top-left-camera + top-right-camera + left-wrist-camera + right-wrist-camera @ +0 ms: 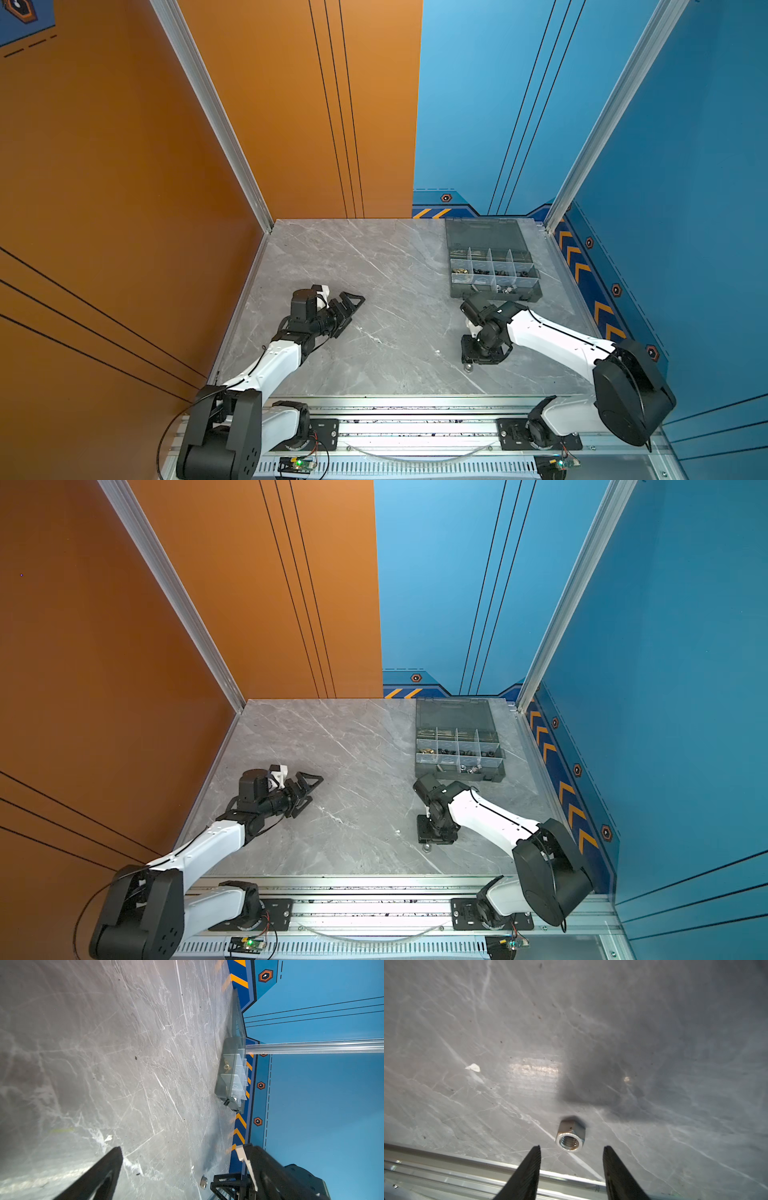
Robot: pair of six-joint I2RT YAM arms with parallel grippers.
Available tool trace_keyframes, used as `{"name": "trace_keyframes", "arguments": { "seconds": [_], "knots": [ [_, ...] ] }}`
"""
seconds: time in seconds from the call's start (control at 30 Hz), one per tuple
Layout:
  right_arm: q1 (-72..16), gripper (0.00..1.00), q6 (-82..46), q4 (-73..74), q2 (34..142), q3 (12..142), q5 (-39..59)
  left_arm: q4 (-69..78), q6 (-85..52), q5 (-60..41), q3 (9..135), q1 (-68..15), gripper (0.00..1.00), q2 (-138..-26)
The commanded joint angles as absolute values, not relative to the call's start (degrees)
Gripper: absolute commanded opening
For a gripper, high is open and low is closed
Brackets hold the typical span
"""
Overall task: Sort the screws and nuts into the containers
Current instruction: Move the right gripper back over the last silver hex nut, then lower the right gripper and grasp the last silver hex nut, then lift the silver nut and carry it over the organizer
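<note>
The silver hex nut (468, 368) (570, 1136) is just below the fingers of the right gripper, so next the gripper should go down until its open fingers are on both sides of the nut and close on its sides.
A silver hex nut (468, 368) (427, 847) lies on the marble table near its front edge. My right gripper (471, 361) points down just above it. In the right wrist view the gripper (572, 1148) is open and empty. The nut (570, 1136) sits just beyond the fingertips, untouched. My left gripper (352, 313) (309, 795) is raised above the table's left, open and empty. The smoky-grey organiser box (498, 296) (461, 776) holds the containers, with brass nuts (460, 271), black pieces (482, 272) and silver pieces (505, 289) in separate compartments. No loose screws show on the table.
The box lid (482, 232) lies open flat against the back wall. An aluminium rail (467, 1164) runs along the table's front edge close in front of the nut. In the left wrist view both fingers (104, 1174), the nut (204, 1182) and the box (228, 1084) show.
</note>
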State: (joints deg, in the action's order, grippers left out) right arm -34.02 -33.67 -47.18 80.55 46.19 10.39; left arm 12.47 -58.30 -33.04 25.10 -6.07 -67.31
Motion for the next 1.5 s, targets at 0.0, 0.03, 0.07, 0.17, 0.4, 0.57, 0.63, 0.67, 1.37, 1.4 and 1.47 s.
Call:
{"name": "trace_keyframes", "arguments": {
  "seconds": [0.0,0.03,0.07,0.17,0.4,0.57,0.63,0.67,1.37,1.4,1.47],
  "knots": [
    [-35.05,0.52,-38.51,-45.35,80.34,45.10,7.00,12.50,-57.48,-32.70,26.28,-6.50,0.98,-67.08],
    [-35.20,0.52,-38.67,-45.29,80.63,45.11,6.86,12.43,-57.46,-32.70,26.37,-6.50,0.98,-67.06],
    [-35.35,0.52,-38.76,-45.19,80.92,44.92,6.80,12.33,-57.48,-32.74,26.28,-6.50,0.98,-67.02],
    [-36.22,0.52,-39.09,-44.85,81.78,44.75,6.87,12.35,-57.46,-32.57,26.28,-6.55,0.98,-66.89],
    [-37.79,0.50,-40.06,-44.02,83.91,44.41,6.25,12.30,-57.26,-32.51,26.19,-6.54,0.98,-67.15],
    [-38.23,0.48,-40.17,-43.78,84.37,44.22,6.11,12.22,-57.08,-32.55,26.37,-6.59,0.98,-67.30],
    [-38.24,0.46,-40.19,-43.79,84.72,44.05,6.23,12.22,-57.17,-32.38,26.28,-6.50,0.98,-67.32],
    [-38.33,0.43,-40.22,-43.85,84.90,44.06,6.36,12.28,-57.16,-32.36,26.28,-6.56,0.98,-67.32],
    [-30.72,0.09,-32.38,-42.68,79.09,48.26,6.42,12.87,-57.37,-32.67,26.67,-6.85,0.98,-68.23],
    [-28.69,0.08,-31.22,-42.78,78.38,49.26,6.74,12.89,-57.45,-32.65,26.63,-6.85,0.98,-68.12],
    [-23.83,0.07,-28.58,-42.83,77.35,51.69,8.63,12.86,-57.57,-32.62,26.59,-6.86,0.98,-67.76]
  ]
}}
